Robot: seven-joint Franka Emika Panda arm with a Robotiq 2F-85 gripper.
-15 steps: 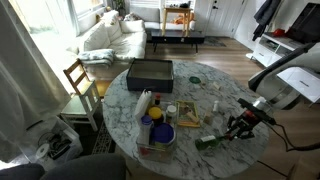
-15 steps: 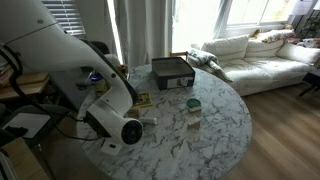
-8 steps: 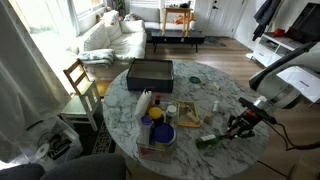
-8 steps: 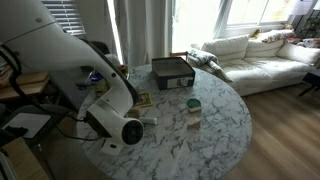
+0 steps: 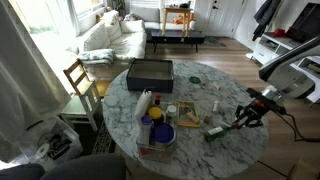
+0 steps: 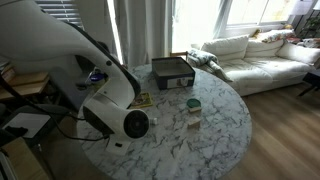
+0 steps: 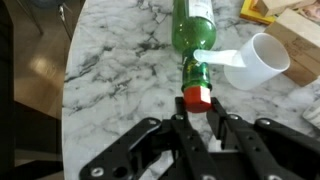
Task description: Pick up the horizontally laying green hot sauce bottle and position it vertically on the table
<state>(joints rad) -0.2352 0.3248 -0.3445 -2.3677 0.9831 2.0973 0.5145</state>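
The bottle lies flat, so its base swings onto the marble (image 5: 229,133) (image 7: 226,95) beside the white cup next as my gripper rises and turns to point down. Then my gripper releases the bottle.
The green hot sauce bottle (image 7: 194,28) has a red cap and points its cap at my gripper (image 7: 200,118) in the wrist view. The fingers are closed on the cap end. In an exterior view the bottle (image 5: 216,131) lies low over the marble table (image 5: 190,92) near its edge. My gripper (image 5: 243,121) holds its end from the side away from the table's middle. In an exterior view the arm (image 6: 112,98) hides the bottle and gripper.
A white cup (image 7: 254,60) lies right beside the bottle's neck. On the table are a dark tray (image 5: 150,72), a white bottle (image 5: 143,103), a blue bowl (image 5: 160,132) and a small jar (image 6: 193,105). A chair (image 5: 80,80) stands beside the table.
The gripper and the bottle's cap end have moved together a little up and away from the table's middle. The arm has swung slightly in both exterior views.
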